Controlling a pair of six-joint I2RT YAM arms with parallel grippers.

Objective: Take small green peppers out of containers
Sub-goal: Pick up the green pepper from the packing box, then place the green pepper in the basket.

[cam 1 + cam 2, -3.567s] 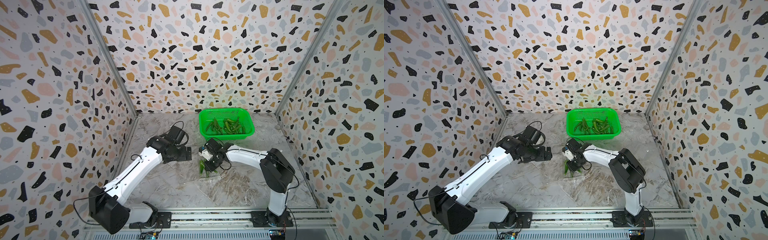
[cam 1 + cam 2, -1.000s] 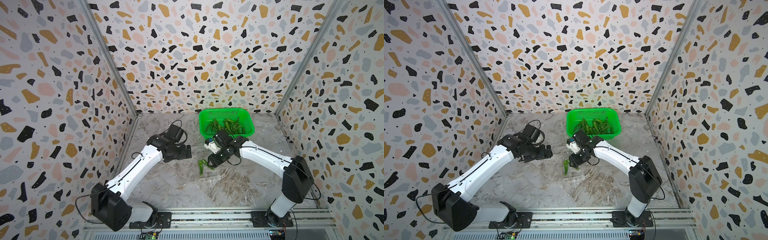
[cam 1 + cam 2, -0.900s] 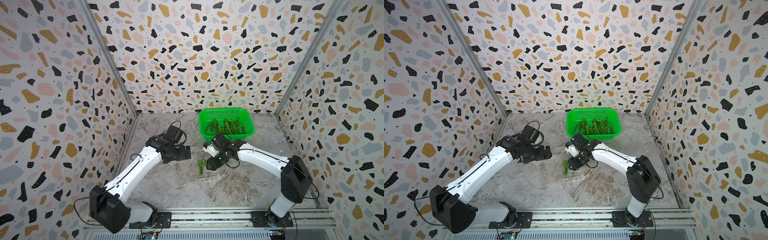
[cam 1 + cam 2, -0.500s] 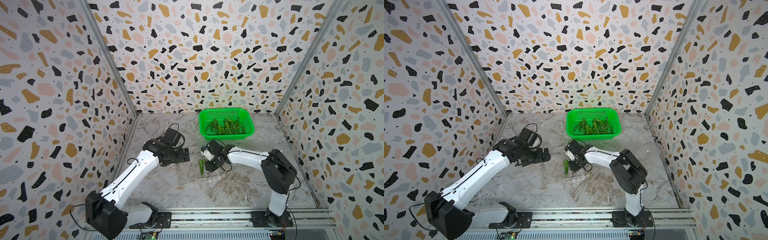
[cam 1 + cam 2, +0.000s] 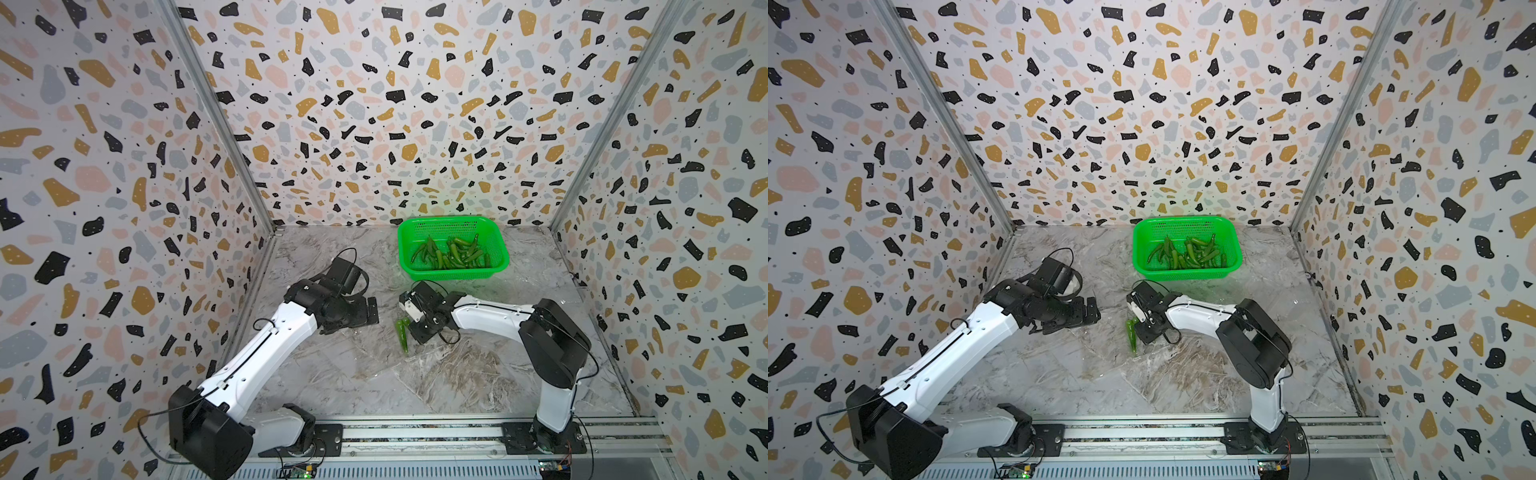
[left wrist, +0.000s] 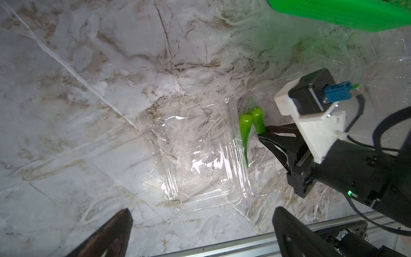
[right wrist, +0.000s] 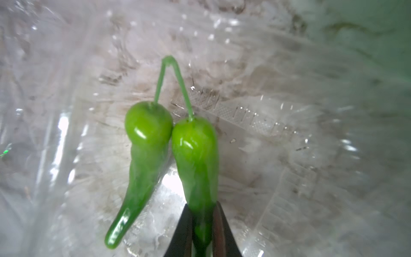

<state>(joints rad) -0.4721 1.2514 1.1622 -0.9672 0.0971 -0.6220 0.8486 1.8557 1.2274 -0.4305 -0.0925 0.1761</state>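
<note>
The basket stands outward of the container. My right gripper should next lift from the container and move outward over the peppers in the basket (image 5: pixel 449 252) to let go.
Two small green peppers joined at the stem tips lie in one half of an open clear container (image 6: pixel 195 160). My right gripper (image 7: pixel 202 213) is shut on the thin end of one pepper (image 7: pixel 195 155); the other pepper (image 7: pixel 144 151) lies beside it, joined to it at the stem. In both top views the peppers (image 5: pixel 402 334) (image 5: pixel 1132 332) show just left of the right gripper (image 5: pixel 409 328). My left gripper (image 6: pixel 202 211) hangs open above the container's other half, holding nothing.
A large green basket (image 5: pixel 453 272) (image 5: pixel 1187 272) with several peppers in it stands at the back, right behind the right arm. More clear plastic (image 6: pixel 387 73) lies by the basket (image 6: pixel 344 13). A metal rail runs along the table's front edge.
The right gripper has moved left and down to the peppers and closed on one. The left arm has shifted slightly, its gripper still open.
</note>
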